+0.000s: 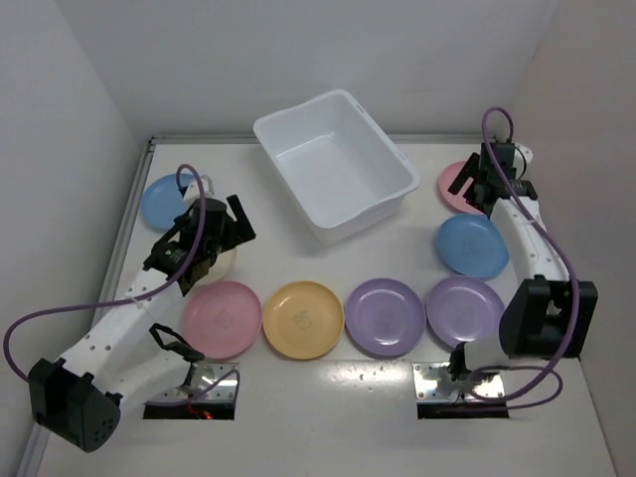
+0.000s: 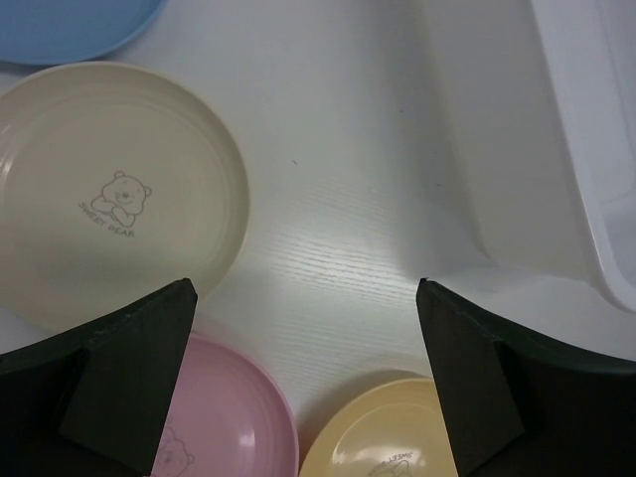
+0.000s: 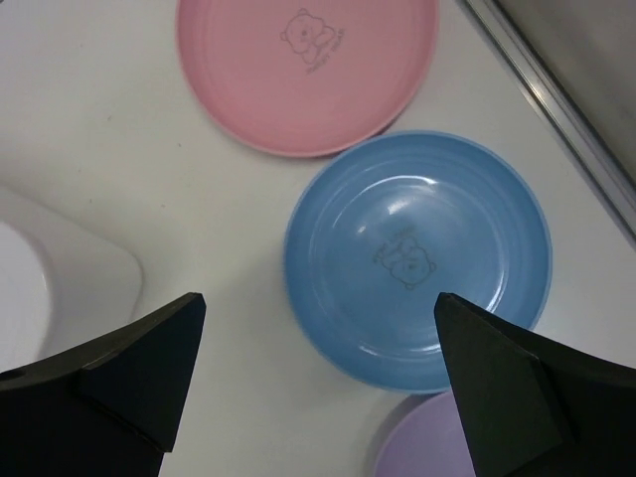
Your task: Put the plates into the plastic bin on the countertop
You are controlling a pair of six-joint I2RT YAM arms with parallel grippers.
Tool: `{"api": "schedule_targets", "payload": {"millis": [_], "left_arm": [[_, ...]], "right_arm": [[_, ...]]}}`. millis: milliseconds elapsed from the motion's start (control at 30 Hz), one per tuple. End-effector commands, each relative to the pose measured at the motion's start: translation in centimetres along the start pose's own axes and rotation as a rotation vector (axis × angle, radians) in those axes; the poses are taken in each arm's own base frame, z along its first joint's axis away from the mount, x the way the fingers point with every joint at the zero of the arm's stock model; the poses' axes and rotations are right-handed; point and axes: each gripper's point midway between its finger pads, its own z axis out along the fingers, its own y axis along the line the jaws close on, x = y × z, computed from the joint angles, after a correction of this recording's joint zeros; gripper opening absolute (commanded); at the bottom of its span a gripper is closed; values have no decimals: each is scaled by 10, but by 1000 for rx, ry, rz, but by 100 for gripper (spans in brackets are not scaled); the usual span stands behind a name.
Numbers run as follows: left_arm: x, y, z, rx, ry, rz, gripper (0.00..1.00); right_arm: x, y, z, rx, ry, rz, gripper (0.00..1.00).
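Observation:
The right gripper moves down and to the right in the top view onto the pink plate's rim by the bar [image 3: 428, 72] next, where bare countertop admits a finger.
The white plastic bin [image 1: 333, 164] stands empty at the back centre. Near the front lie a pink plate [image 1: 221, 318], a yellow plate [image 1: 303, 318] and two purple plates [image 1: 385, 316] [image 1: 464, 310]. A light blue plate [image 1: 159, 199] lies far left, and another light blue plate [image 1: 471, 245] and a pink plate [image 1: 455, 187] lie at right. My left gripper [image 1: 231, 231] is open and empty above the edge of the cream plate [image 2: 109, 194]. My right gripper [image 3: 320, 298] is open and empty above the right blue plate [image 3: 417, 258] and the pink plate [image 3: 308, 70].
White walls edge the countertop [image 1: 417, 229] on the left, back and right. Two metal mounting plates [image 1: 194, 388] [image 1: 447, 383] sit at the near edge. In the left wrist view the bin's sloping wall [image 2: 586, 129] is at right.

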Motion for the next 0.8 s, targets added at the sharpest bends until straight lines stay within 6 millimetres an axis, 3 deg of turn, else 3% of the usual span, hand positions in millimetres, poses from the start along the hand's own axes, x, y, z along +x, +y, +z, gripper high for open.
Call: {"api": "schedule_targets", "payload": {"millis": [0,33,67,100,133,167,200,300,400,433,500,533,767], "left_arm": [[-29,-13,0,-6,-63,-28,100],[-31,-13,1,-15,-68,-17,100],[-31,-12,5,-33,-67,-12,100],[-35,-13,6,-39,-74,-13,100],[-33,-12,9,-45,-67,-9,100],[-38,-12,7,-51,-82,-14,100],[-35,-12,11,-58,-72,-8,100],[-33,-8,16,-86,-70,0,100],[-38,-9,18,-97,-87,-12,100],[-35,-8,21,-103,-78,-7,100],[-32,-8,24,-110,-68,-1,100],[-32,-8,24,-110,-68,-1,100],[-28,-9,35,-137,-47,6,100]], "right_arm": [[-43,22,15,-87,-74,-49,100],[-46,15,38,-37,-54,-43,100],[-44,11,50,-23,-28,-57,100],[-54,9,59,-12,-35,-55,100],[-52,6,70,-7,-7,-60,100],[-44,-5,95,20,40,-51,100],[-53,-6,102,22,39,-39,100],[-56,-21,138,28,82,-10,100],[-60,-32,159,2,109,15,100],[-50,-39,170,18,135,19,100],[-58,-57,177,45,109,19,100],[-62,-56,178,40,93,10,100],[-36,-59,214,-64,143,15,96]]}}
